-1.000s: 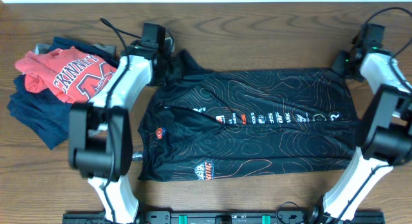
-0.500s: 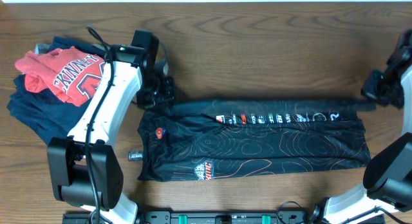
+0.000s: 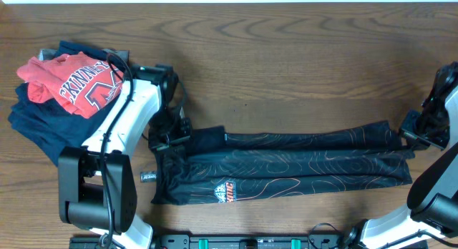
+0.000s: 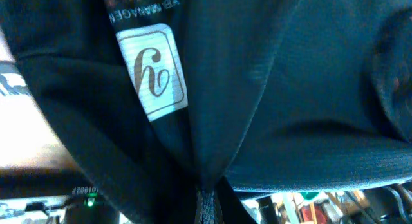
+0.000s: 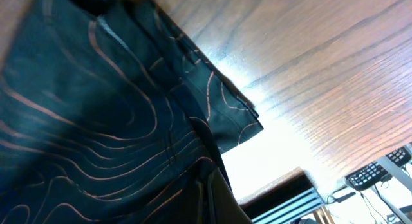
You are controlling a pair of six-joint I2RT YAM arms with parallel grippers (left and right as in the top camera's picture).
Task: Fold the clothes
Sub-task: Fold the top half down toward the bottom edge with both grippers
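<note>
The left gripper draws back toward the garment's near edge [image 3: 179, 199] next and releases the garment's pinched corner, since that edge lies back of the gripper, toward the bar.
The black garment [image 3: 286, 167] with thin orange wavy lines and a small logo lies across the table front, its far edge folded over toward the near edge. My left gripper [image 3: 166, 137] is shut on its left far corner. My right gripper [image 3: 409, 138] is shut on its right far corner. In the left wrist view the black garment [image 4: 270, 89] with a white label fills the frame, pinched between my fingers [image 4: 206, 208]. In the right wrist view the lined garment [image 5: 96, 121] hangs from my fingers [image 5: 215, 198] above the wood.
A red shirt with white lettering [image 3: 71, 81] lies on navy folded garments [image 3: 36, 127] at the table's left. The brown wooden table [image 3: 286, 70] stretches behind the garment. A black rail [image 3: 250, 242] runs along the front edge.
Both grippers have pulled the garment's far edge toward the front, folding it over itself. The garment is now a narrower strip. Both arms moved nearer the front edge.
</note>
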